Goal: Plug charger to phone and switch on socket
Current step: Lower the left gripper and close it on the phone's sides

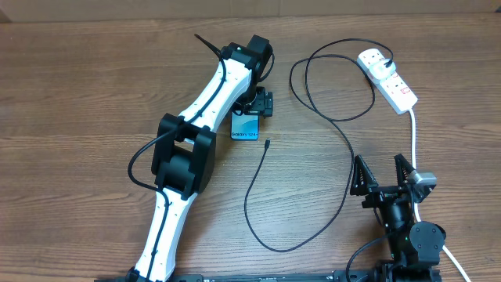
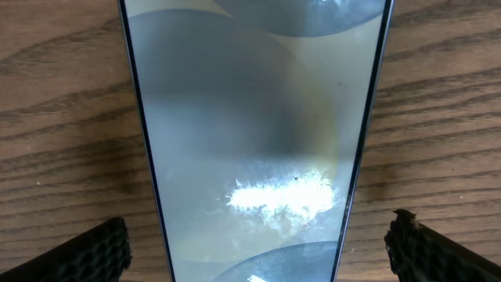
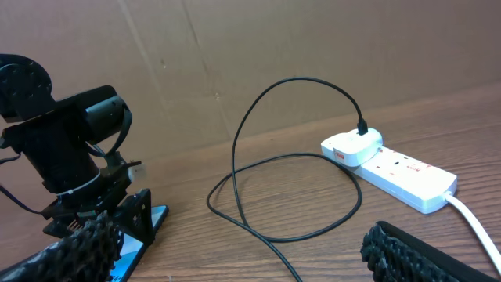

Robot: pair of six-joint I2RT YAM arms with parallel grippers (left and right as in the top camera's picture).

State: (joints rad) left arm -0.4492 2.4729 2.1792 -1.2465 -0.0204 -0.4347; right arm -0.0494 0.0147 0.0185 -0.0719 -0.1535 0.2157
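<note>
My left gripper's fingers are already on either side of the phone's far part, so next I will lower the gripper over it and close on its long edges.
The phone lies flat mid-table with its screen facing up. My left gripper hovers over its far end, open. In the left wrist view the phone's screen fills the middle, and the two fingers stand either side of it without touching. The charger's black cable ends in a small connector tip just right of the phone. It loops across the table to a plug seated in the white socket. My right gripper stands open and empty near the front edge.
The socket's thick white cord runs down past my right gripper. In the right wrist view the socket sits at the right before a brown cardboard wall. The cable loop lies between it and the left arm.
</note>
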